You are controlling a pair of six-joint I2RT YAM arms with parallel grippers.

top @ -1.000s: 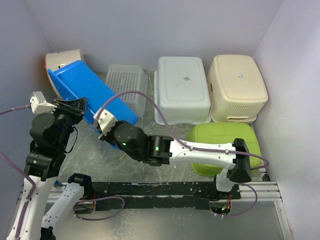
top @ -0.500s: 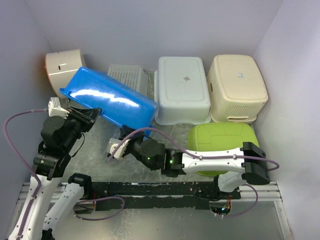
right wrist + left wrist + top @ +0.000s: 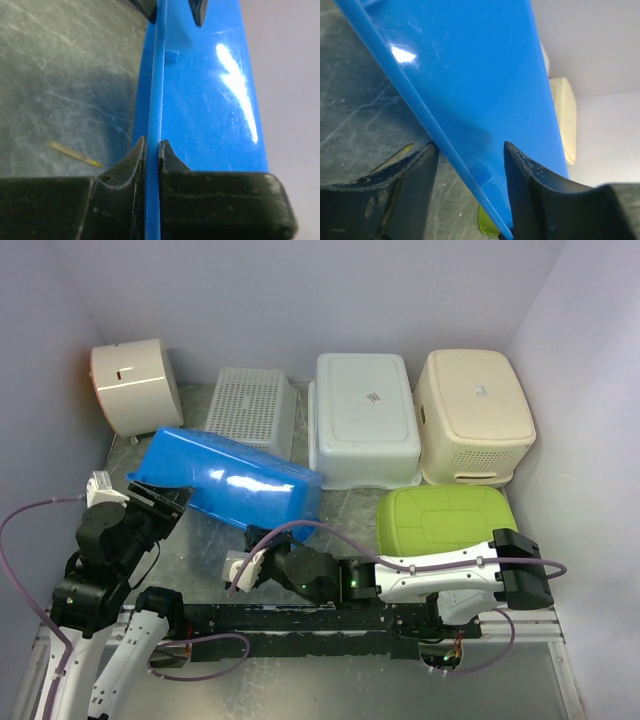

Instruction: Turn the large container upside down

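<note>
The container's rim still stands raised, so my right gripper will move back and down and release the container's near rim on the bare tabletop below it.
The large blue container [image 3: 235, 482] is held tilted on its side, left of centre, with its glossy long side facing up. My right gripper [image 3: 260, 545] is shut on the container's near rim [image 3: 153, 100], with the thin blue edge pinched between both fingers [image 3: 152, 145]. My left gripper [image 3: 160, 502] straddles the same rim at the container's left end. Its jaws stand wide apart around the rim [image 3: 467, 155], with the rim [image 3: 445, 145] running between them. The left gripper's fingertips [image 3: 197, 12] show at the top of the right wrist view.
Upside-down containers line the back: a beige round one [image 3: 130, 385], a white mesh basket [image 3: 255, 410], a white tub [image 3: 365, 420] and a cream basket [image 3: 475, 415]. A green container [image 3: 445, 525] sits at the right front. A yellow stick [image 3: 75, 154] lies on the table.
The blue container swung down from leaning at the back left to a tilted pose nearer the front. Both grippers moved with it toward the near edge.
</note>
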